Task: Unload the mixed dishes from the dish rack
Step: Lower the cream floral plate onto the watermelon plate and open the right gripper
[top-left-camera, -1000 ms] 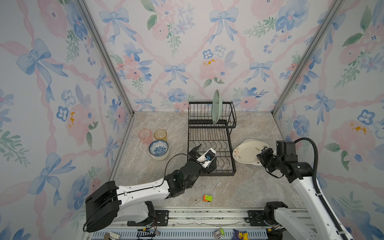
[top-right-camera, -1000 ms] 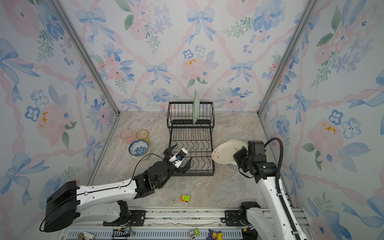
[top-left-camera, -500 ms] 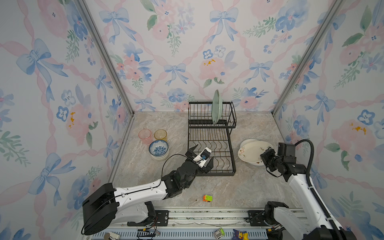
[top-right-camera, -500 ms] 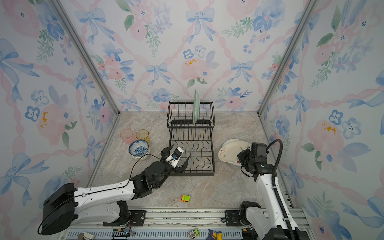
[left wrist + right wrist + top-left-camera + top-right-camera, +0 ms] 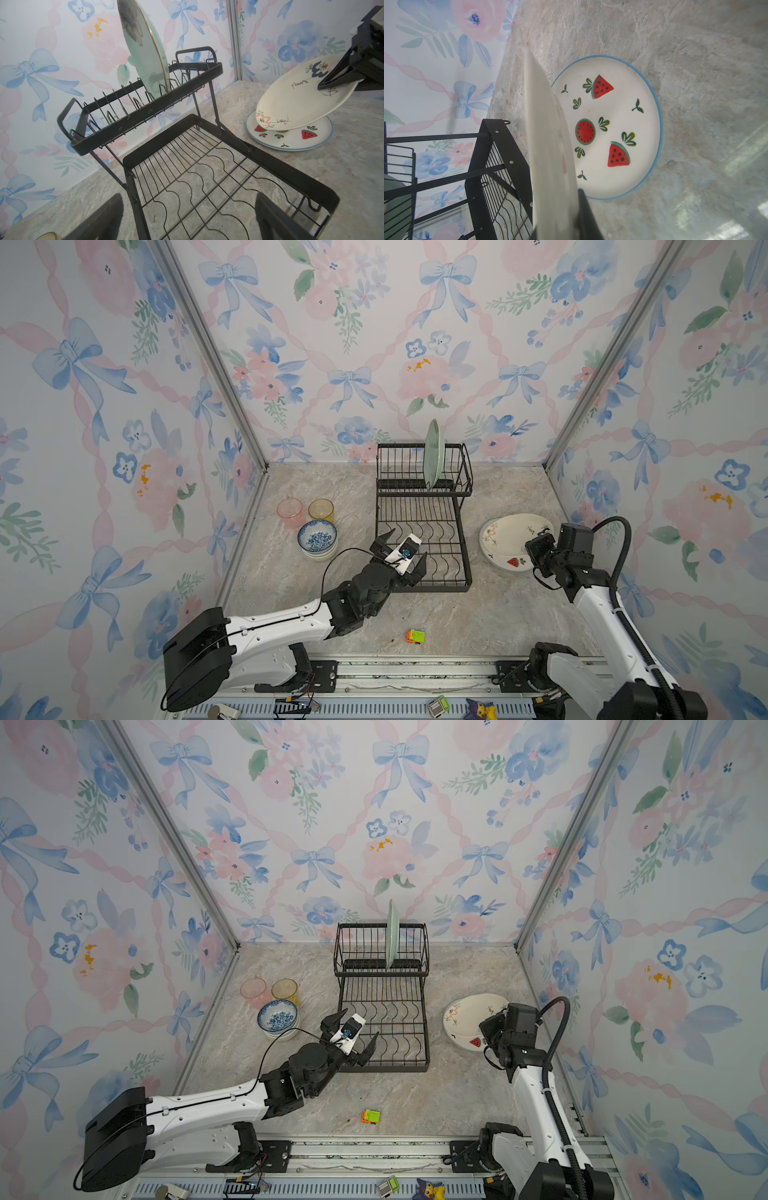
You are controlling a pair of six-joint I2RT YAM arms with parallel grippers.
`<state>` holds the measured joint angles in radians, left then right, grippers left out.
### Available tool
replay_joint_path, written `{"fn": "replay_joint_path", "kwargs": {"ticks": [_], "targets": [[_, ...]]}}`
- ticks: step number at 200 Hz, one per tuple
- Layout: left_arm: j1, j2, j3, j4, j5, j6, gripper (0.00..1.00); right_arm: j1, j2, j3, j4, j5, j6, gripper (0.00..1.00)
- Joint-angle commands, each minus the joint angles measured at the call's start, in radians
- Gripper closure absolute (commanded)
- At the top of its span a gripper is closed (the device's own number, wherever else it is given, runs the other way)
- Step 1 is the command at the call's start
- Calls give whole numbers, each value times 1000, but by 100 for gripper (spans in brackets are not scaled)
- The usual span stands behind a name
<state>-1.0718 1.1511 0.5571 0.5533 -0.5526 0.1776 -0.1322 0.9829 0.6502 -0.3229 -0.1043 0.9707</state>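
The watermelon plate (image 5: 513, 563) is below my right gripper, toward the rack (image 5: 436, 588). The tilted cream plate comes down onto that plate next, and my right gripper releases the cream plate's rim.
The black dish rack (image 5: 436, 588) (image 5: 382, 969) stands mid-table. A pale green plate (image 5: 433, 454) (image 5: 145, 54) stands upright in its upper basket (image 5: 145, 118); the lower tray is bare. My right gripper (image 5: 534, 549) (image 5: 558, 218) is shut on the rim of a cream plate (image 5: 513, 533) (image 5: 548, 145). That plate tilts over a watermelon plate (image 5: 513, 563) (image 5: 623, 116), its far edge still held above it. My left gripper (image 5: 408, 543) (image 5: 187, 218) hovers open and empty over the tray's front-left corner. To the left stand a blue-patterned bowl (image 5: 317, 537) stacked on a white bowl, a pink tumbler (image 5: 289, 511) and an amber tumbler (image 5: 321, 510).
A small orange-green toy block (image 5: 415, 636) lies near the table's front edge. The enclosure's papered walls close the table on three sides. The right wall is close behind the right arm. A metal rail (image 5: 415, 672) runs along the front.
The right arm has sunk and carried the cream plate slightly right, down over the watermelon plate. The left gripper has drawn back a little toward the rack's front-left corner, still open.
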Motion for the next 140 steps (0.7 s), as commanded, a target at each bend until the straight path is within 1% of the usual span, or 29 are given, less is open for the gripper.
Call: {"fn": "replay_joint_path", "kwargs": {"ticks": [1,45,90,140], "targets": [[8,-16,1,20,2,-18,2,-12,22,14,115,-24,-29,100],[8,-8,7,20,-3,-21,2,-20,57,-9,152,-24,-18,100],[11,-2,12,20,-4,-22,2,-36,108,-48,204,-50,6,100],[18,17,24,20,-10,-28,2,-37,164,-61,216,-61,16,100]]}}
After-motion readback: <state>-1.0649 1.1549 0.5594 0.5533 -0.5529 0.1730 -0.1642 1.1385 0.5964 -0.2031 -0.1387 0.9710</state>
